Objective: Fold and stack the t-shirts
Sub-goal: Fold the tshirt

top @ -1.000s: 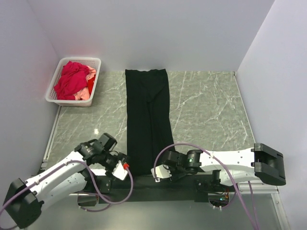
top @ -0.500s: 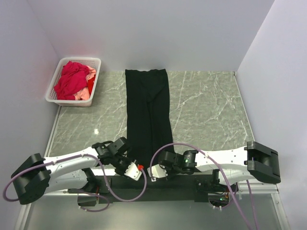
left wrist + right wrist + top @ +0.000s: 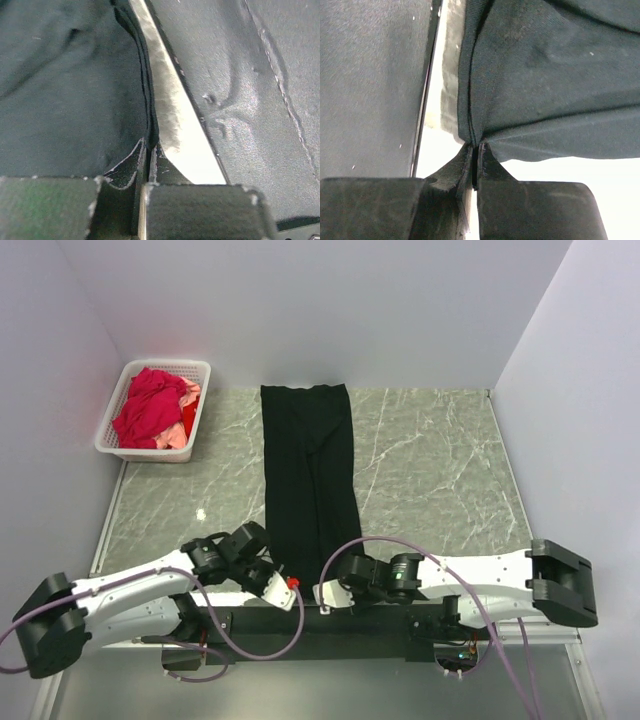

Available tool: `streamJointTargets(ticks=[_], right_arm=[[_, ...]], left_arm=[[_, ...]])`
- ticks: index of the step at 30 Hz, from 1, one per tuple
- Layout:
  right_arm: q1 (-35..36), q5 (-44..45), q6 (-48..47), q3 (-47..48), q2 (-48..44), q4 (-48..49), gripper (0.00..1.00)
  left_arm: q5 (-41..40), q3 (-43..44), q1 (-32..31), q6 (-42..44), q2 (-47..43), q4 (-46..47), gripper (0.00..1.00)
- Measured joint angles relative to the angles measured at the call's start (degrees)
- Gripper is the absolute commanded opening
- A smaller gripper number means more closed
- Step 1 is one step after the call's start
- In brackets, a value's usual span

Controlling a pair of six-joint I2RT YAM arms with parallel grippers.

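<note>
The edge of the black t-shirt needs to be lifted by my right gripper, carried outward, lowered and released at the t-shirt's far half [image 3: 333, 445], which lies outward of it. This will make the long t-shirt shorter.
The black t-shirt [image 3: 308, 480] lies as a long narrow strip down the middle of the table, folded lengthwise. My left gripper [image 3: 284, 586] is at its near left corner and, in the left wrist view, that gripper [image 3: 149, 147] is shut on the hem of the dark cloth [image 3: 65, 90]. My right gripper [image 3: 326, 592] is at the near right corner; close up, it [image 3: 476, 146] pinches the folded edge of the shirt [image 3: 545, 75]. Crimson red t-shirts [image 3: 150, 405] and a salmon pink one [image 3: 182, 438] are heaped in the basket.
A white lattice basket [image 3: 112, 440] stands at the back left corner of the marble table [image 3: 430, 470]. Walls close in the left, back and right. A black rail [image 3: 380, 618] runs along the near edge between the arm bases.
The left arm swung in to the shirt's near left corner. Both grippers went from open to shut on the near hem.
</note>
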Motion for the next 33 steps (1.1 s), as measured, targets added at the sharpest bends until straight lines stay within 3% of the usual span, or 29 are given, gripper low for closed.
streamJointTargets(ticks=[8, 16, 26, 33], right_arm=[[-5.2, -0.9, 0.9, 0.5, -3.3, -3.1, 0.00], [-14.8, -1.1, -4.3, 4.4, -3.1, -2.7, 0.00], [-26.8, -0.9, -17.4, 12.1, 4.8, 2.0, 0.00], [-34.2, -3.2, -25.0, 22.4, 15.6, 4.4, 0.00]], left_arm=[[0.3, 0.2, 1.9, -3.7, -6.4, -0.4, 0.01], [1.0, 3.1, 12.1, -3.3, -5.8, 1.3, 0.01], [1.1, 3.9, 21.1, 2.8, 0.5, 12.2, 0.01], [4.3, 9.6, 30.6, 7.3, 12.7, 19.7, 0.01]])
